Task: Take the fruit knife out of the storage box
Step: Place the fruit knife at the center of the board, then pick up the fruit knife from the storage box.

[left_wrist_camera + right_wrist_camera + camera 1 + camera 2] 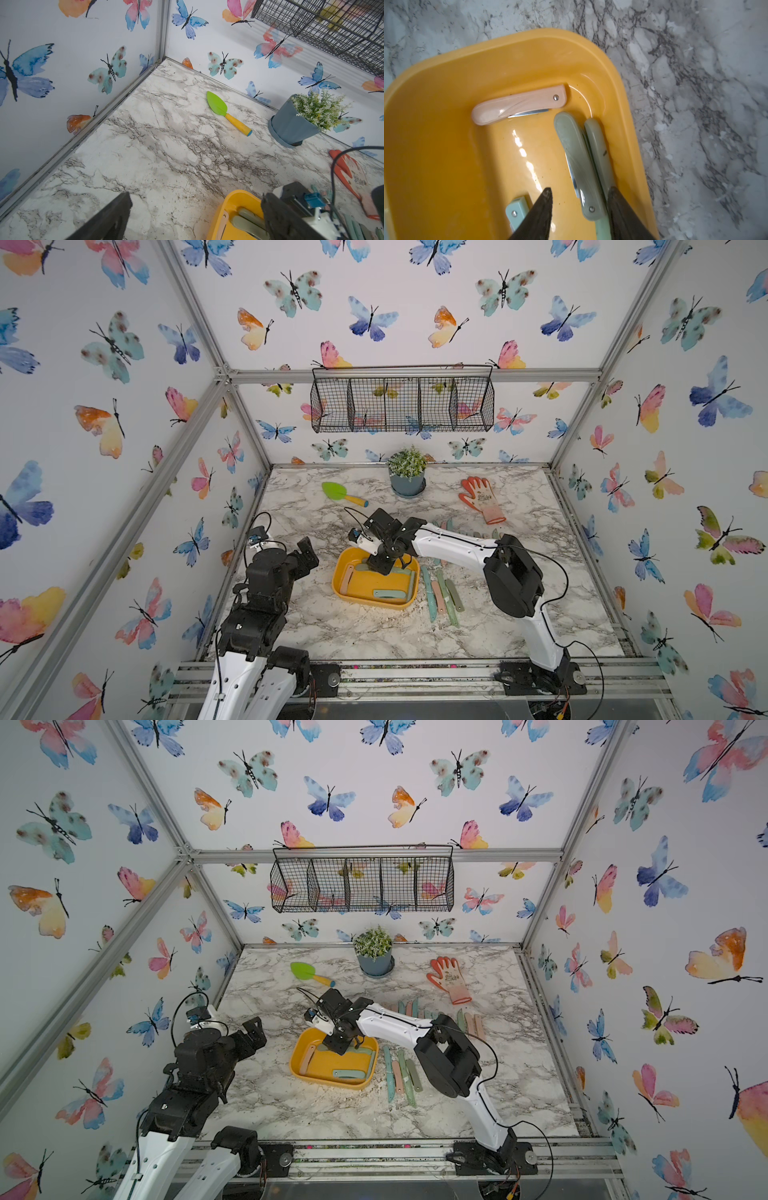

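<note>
I should next move my right gripper down toward the pink knife's side, onto the nearer grey-green knife's middle [580, 167], and close it, because my open fingers are still above the grey-green knife, too high to grip it.
The yellow-orange storage box [365, 605] [328, 1083] [234, 197] [529, 41] sits mid-table and holds several folded fruit knives. A pink one [519, 104] [347, 578] lies at one end. Two grey-green ones [577, 155] [598, 145] lie side by side along a wall, and a pale blue-green one [517, 209] lies near the front wall. My right gripper [580, 191] [380, 566] [338, 1046] is down inside the box and open. Its fingers are still above the riveted end of the nearer grey-green knife, not yet down around it. My left gripper [196, 216] [309, 558] [253, 1031] hovers open left of the box, holding nothing.
Folded knives lie in a row on the marble right of the box [440, 593], and more lie behind the right arm [444, 526]. A green trowel [343, 493], a potted plant [407, 477] and an orange glove [482, 499] sit at the back. A black wire basket [401, 404] hangs on the wall.
</note>
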Robot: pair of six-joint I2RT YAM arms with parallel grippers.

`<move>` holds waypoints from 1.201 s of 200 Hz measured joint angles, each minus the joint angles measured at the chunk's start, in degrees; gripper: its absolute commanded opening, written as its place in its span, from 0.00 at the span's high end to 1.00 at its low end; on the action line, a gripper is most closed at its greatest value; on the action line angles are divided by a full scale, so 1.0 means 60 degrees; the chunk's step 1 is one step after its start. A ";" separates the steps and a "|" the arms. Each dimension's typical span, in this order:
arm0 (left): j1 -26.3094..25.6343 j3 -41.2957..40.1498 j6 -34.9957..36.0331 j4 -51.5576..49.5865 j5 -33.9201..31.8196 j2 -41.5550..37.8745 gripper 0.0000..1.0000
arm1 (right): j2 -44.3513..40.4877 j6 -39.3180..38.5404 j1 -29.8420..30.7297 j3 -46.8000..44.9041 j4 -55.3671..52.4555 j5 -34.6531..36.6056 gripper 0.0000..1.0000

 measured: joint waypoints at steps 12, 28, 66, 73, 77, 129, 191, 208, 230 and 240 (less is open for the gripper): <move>0.0007 0.0000 0.0000 -0.0004 0.0000 -0.0011 0.02 | 0.0284 -0.0044 0.0051 0.0240 -0.0069 0.0076 0.53; 0.0007 0.0000 0.0000 -0.0004 0.0004 -0.0018 0.02 | 0.0543 -0.0069 0.0138 0.0408 -0.0127 0.0164 0.53; 0.0011 0.0000 0.0000 -0.0004 0.0004 -0.0022 0.02 | 0.0951 -0.0076 0.0171 0.0805 -0.0346 0.0386 0.53; 0.0011 0.0000 0.0000 -0.0004 0.0004 -0.0029 0.02 | 0.0987 -0.0076 0.0171 0.0820 -0.0390 0.0441 0.53; 0.0011 0.0000 0.0000 -0.0004 0.0004 -0.0033 0.02 | 0.0998 -0.0076 0.0171 0.0820 -0.0412 0.0466 0.53; 0.0011 0.0000 0.0000 -0.0004 0.0004 -0.0095 0.02 | 0.1093 -0.0164 0.0229 0.0907 -0.0619 0.0871 0.57; 0.0011 0.0000 0.0000 -0.0004 0.0004 -0.0102 0.02 | 0.1104 -0.0222 0.0259 0.0922 -0.0627 0.1027 0.68; 0.0011 0.0000 -0.0004 -0.0004 0.0004 -0.0109 0.02 | 0.1104 -0.0222 0.0262 0.0922 -0.0627 0.1027 0.69; 0.0011 0.0000 -0.0004 -0.0004 0.0004 -0.0117 0.02 | 0.1104 -0.0222 0.0280 0.0922 -0.0623 0.1035 0.71; 0.0011 0.0000 0.0000 -0.0004 0.0004 -0.0117 0.02 | 0.1104 -0.0219 0.0299 0.0922 -0.0623 0.1035 0.73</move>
